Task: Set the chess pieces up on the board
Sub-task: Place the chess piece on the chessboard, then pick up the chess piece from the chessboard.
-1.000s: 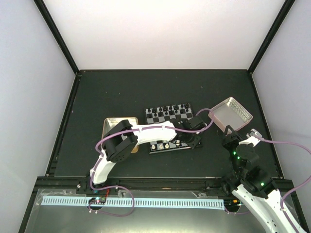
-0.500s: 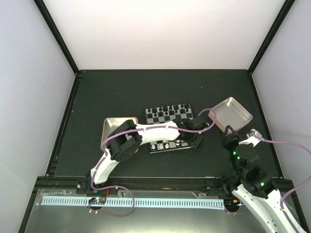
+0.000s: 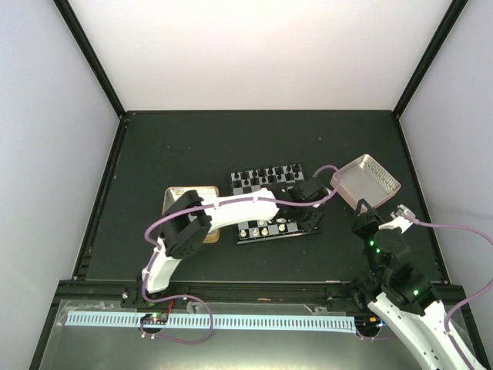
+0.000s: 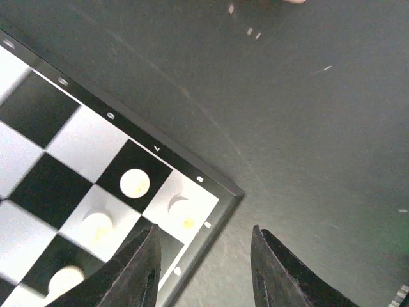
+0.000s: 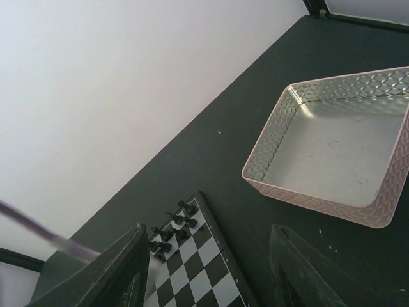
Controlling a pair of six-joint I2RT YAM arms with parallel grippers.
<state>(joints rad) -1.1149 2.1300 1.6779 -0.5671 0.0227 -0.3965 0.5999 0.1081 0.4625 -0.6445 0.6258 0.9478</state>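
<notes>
I will next move my empty right gripper across to the left in the top view and lower it to the side of the board by the gold-rimmed tray.
The board lies mid-table, with black chess pieces along its far rows and cream ones along its near row. My left gripper hovers over the board's near right corner. In the left wrist view its jaws stand open over the board's rim, holding nothing. A small cream piece stands on the white corner square, with other cream pieces on the squares beside it. My right gripper hangs open and empty, right of the board and its black pieces.
A pink-sided tray, empty in the right wrist view, sits right of the board, just beyond my right gripper. A gold-rimmed tray lies left of the board, partly under my left arm. Black frame posts edge the table.
My left gripper's jaws have opened at the board's near right corner. The left arm's elbow has swung slightly left. The right arm has not moved.
</notes>
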